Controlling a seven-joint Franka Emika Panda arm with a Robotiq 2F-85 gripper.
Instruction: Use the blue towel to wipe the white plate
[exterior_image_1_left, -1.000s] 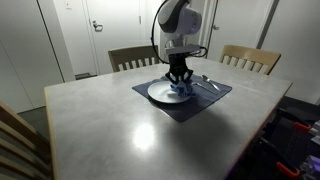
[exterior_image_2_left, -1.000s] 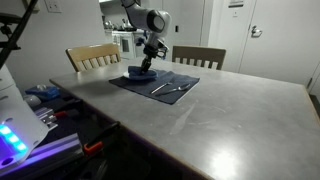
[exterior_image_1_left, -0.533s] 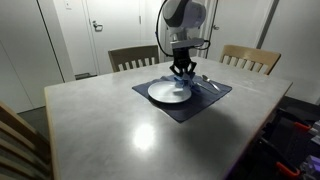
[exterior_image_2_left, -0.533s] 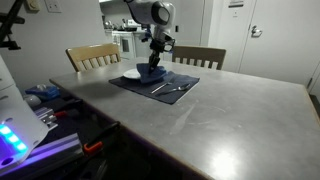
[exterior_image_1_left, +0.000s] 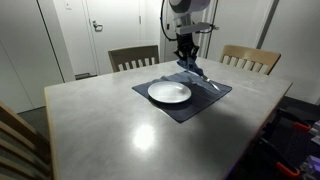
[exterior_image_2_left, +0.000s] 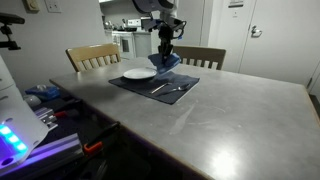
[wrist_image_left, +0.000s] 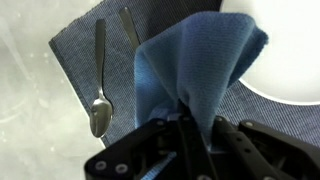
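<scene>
The towel is still hanging in the air, so next my gripper will move outward and down and release it on the bare placemat by the plate's far rim (exterior_image_1_left: 170, 78).
The white plate (exterior_image_1_left: 169, 93) lies on a dark blue placemat (exterior_image_1_left: 187, 106) on the table, and it shows in the other exterior view too (exterior_image_2_left: 138, 74). My gripper (exterior_image_1_left: 187, 60) is shut on the blue towel (exterior_image_1_left: 192, 68) and holds it in the air above the placemat, off the plate's far side. In the wrist view the towel (wrist_image_left: 200, 70) hangs from the jaws (wrist_image_left: 195, 125), with the plate's edge (wrist_image_left: 290, 40) at the upper right. The gripper (exterior_image_2_left: 166, 50) and the hanging towel (exterior_image_2_left: 167, 62) also show in an exterior view.
A spoon (wrist_image_left: 99, 100) and another piece of cutlery (wrist_image_left: 130, 28) lie on the placemat beside the plate. Two wooden chairs (exterior_image_1_left: 133, 57) (exterior_image_1_left: 250, 58) stand at the table's far side. The grey table (exterior_image_1_left: 130, 135) stretches wide towards the camera.
The gripper has risen off the plate with the towel and moved away towards the cutlery side. The plate now lies uncovered.
</scene>
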